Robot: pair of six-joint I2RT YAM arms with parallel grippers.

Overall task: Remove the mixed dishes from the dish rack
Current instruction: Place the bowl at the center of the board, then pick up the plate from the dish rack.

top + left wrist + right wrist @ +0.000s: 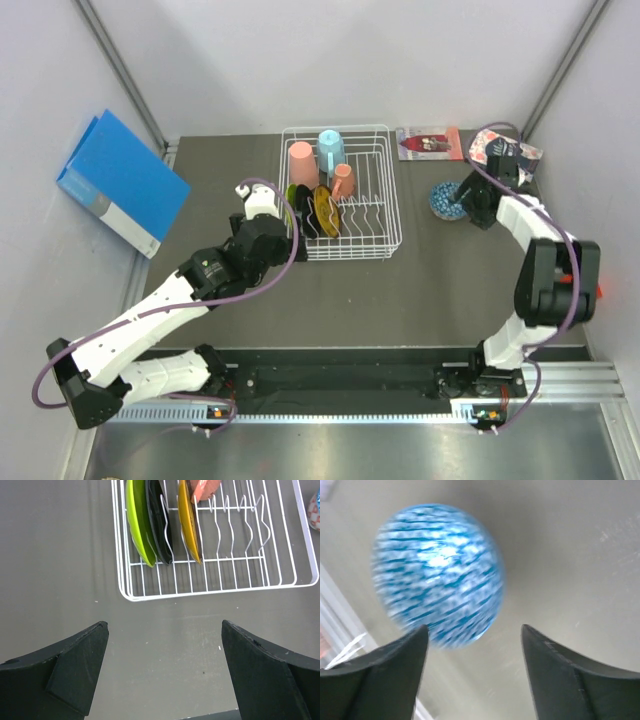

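A gap divides the black and yellow plates, so my left gripper will move outward over the rack (394, 205) and lower its fingers astride the yellow plate's upper rim (325, 211).
The white wire dish rack (394, 205) stands mid-table and holds a pink cup (301, 162), a light blue mug (331, 149), a salmon cup (343, 180), and upright lime-green (136, 520), black (159, 515) and yellow plates (187, 520). The blue patterned bowl (444, 200) sits on the table right of the rack. My right gripper (474, 627) hovers open just beside the blurred bowl (437, 570), nothing between its fingers. My left gripper (164, 623) is wide open and empty above bare table, in front of the rack's near left corner (125, 594).
A blue binder (125, 182) leans against the left wall. Two books (428, 142) (508, 152) lie at the back right, close behind the right arm. The right wall is near the right elbow (555, 280).
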